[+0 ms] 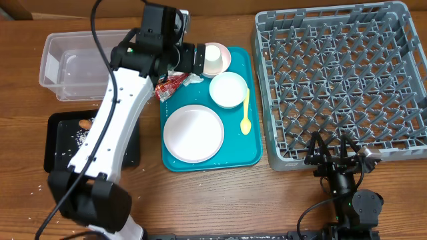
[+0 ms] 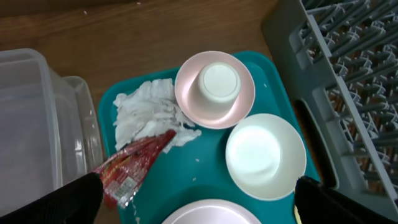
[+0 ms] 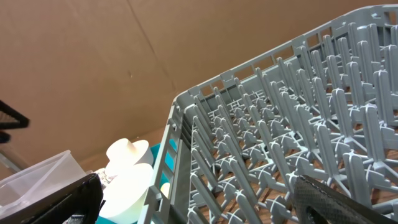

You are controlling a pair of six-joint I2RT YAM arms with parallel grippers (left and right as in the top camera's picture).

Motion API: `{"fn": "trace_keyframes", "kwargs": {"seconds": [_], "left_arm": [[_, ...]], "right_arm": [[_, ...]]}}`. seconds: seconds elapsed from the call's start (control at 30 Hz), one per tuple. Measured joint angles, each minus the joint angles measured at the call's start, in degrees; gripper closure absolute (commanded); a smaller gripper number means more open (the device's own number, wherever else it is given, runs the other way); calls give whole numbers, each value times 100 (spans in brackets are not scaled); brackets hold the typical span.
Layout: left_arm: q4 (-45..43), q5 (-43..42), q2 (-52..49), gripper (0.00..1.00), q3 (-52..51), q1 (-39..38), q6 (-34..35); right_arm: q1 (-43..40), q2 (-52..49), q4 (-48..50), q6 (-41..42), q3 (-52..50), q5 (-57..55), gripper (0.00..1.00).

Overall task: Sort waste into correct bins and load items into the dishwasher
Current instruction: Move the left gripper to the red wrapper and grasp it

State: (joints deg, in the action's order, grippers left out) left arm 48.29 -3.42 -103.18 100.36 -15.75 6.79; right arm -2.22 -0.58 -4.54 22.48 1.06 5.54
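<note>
The red wrapper's narrow end (image 1: 182,78) (image 2: 161,140) at the napkin comes between my left gripper's fingers next. The gripper lowers and turns for this, since the wrapper lies slantwise below its fingers.
My left gripper (image 1: 193,60) hangs open over the back of the teal tray (image 1: 203,160), holding nothing; its dark fingertips (image 2: 62,202) frame the left wrist view. Below it lie a crumpled white napkin (image 2: 146,112) and a red wrapper (image 2: 134,165). A small white cup (image 2: 217,81) stands upside down on the pink dish (image 2: 186,99). The white bowl (image 1: 228,89), the round plate (image 1: 193,133) and the yellow spoon (image 1: 246,112) also lie on the tray. A carrot (image 1: 84,123) and rice grains (image 1: 79,137) sit in the black tray (image 1: 57,157). My right gripper (image 1: 330,157) is open at the grey rack's (image 1: 340,80) near edge.
The clear tub (image 1: 73,63) stands at the back left, with nothing inside. The left arm crosses over the black tray and the gap beside the teal tray. Bare wooden table lies along the front.
</note>
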Motion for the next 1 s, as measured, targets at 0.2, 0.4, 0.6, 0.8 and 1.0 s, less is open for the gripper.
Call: {"fn": "trace_keyframes", "kwargs": {"seconds": [0.2,0.4,0.6,0.8,1.0], "left_arm": [[-170,2,-817,0,20,0,-619],[-1266,2,-839,0,20,0,-890],[-1617,2,-1027,0,20,-2,-1025],[-1244,245,-1338,2,20,-2,-2085],[-601,868,-1338,27,20,0,-2959]], "right_arm": [[0,0,-2,-2,0,0,0],[0,0,0,-2,0,0,0],[2,0,-2,0,0,0,0],[0,0,-2,-4,0,0,0],[2,0,-2,-2,0,0,0]]}}
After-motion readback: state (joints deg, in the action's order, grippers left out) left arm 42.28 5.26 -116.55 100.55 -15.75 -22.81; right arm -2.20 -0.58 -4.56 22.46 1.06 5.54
